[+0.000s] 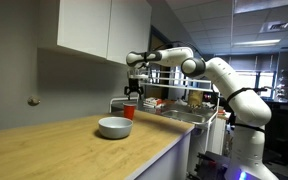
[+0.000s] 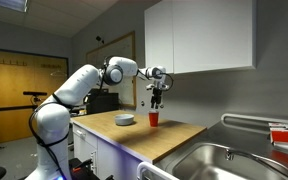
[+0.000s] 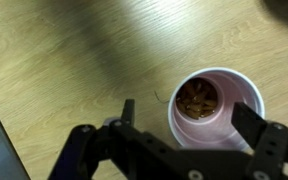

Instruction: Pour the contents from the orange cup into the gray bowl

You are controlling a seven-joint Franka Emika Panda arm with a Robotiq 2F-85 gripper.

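Observation:
The orange cup is below my open gripper, which will next lower its fingers, one into the cup's opening and one outside, to close on the cup's rim edge between them.
The red cup stands upright on the wooden counter, just behind the gray bowl. It also shows in the other exterior view, with the bowl beside it. My gripper hangs above the cup, open and holding nothing. In the wrist view the cup looks pinkish from above and holds brown pieces. It sits between my open fingers, nearer the right finger, which reaches its rim.
White wall cabinets hang above the counter. A steel sink is set into the counter past the cup. The counter edge runs along the front. Cluttered shelves stand beyond the sink.

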